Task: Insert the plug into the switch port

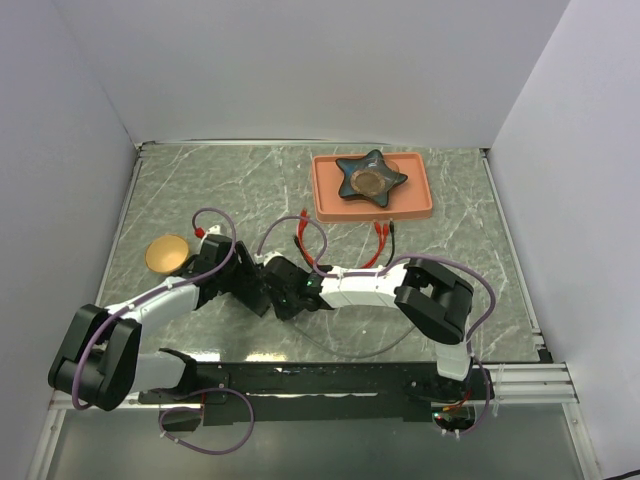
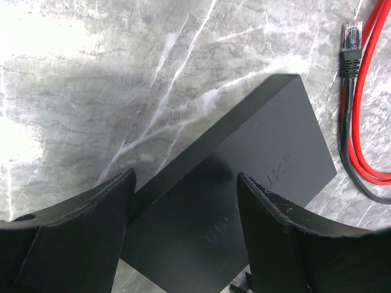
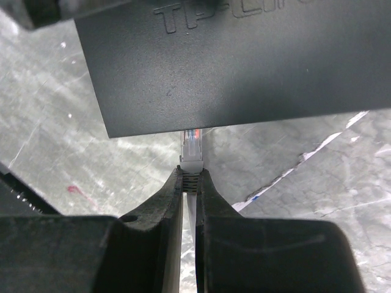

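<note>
I next need to push my right gripper toward the switch's near edge [image 3: 191, 129], turn it slightly square to it and release the plug, as its clear body still sticks out.
The switch [image 2: 256, 146] is a flat matte-black box lying on the marble table; in the top view [image 1: 272, 272] it lies between the two grippers and is mostly hidden by them. My left gripper [image 2: 183, 174] is open, its fingers spread over the near end of the switch. My right gripper [image 3: 190, 172] is shut on a clear plug [image 3: 190, 146] with a pale flat cable. The plug's tip meets the switch's near edge [image 3: 244, 61] and goes under it. The sockets are hidden. In the top view the left gripper [image 1: 252, 288] and the right gripper [image 1: 292, 298] nearly touch.
A red cable [image 2: 360, 152] and a black one with a clear-tipped black plug [image 2: 350, 43] lie just right of the switch, and loop across the table [image 1: 310, 235]. An orange tray [image 1: 325, 205] with a dark star-shaped dish [image 1: 372, 178] stands at the back. A gold bowl [image 1: 167, 255] stands at left.
</note>
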Available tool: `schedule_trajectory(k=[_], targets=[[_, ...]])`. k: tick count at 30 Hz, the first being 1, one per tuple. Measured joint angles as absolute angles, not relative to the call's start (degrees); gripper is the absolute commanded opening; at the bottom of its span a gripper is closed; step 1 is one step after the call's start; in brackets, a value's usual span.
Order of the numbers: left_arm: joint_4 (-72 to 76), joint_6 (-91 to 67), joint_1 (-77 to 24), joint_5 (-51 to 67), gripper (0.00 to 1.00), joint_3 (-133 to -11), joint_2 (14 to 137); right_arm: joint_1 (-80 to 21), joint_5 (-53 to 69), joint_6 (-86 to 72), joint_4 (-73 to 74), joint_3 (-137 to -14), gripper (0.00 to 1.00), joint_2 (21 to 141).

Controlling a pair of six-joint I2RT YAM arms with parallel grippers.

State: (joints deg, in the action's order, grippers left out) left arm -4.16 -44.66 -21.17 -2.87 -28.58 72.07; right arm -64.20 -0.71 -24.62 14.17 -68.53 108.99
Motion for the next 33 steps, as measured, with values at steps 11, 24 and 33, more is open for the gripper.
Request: schedule_trajectory(k=[11, 24, 33], targets=[[-3.7, -44.1, -21.0, -2.8, 0.73, -28.4, 72.1, -64.8, -5.9, -19.1, 12.8, -68.6, 0.0, 109.2], [-2.3, -42.8, -21.0, -2.2, 0.73, -28.0, 72.2, -65.1, -5.5, -6.1, 12.8, -69.1, 0.0, 109.7], [-0.5, -42.2, -21.0, -1.7, 0.74, -27.3, 72.2, -64.4, -3.6, -0.3, 11.6, -69.1, 0.0, 109.7]])
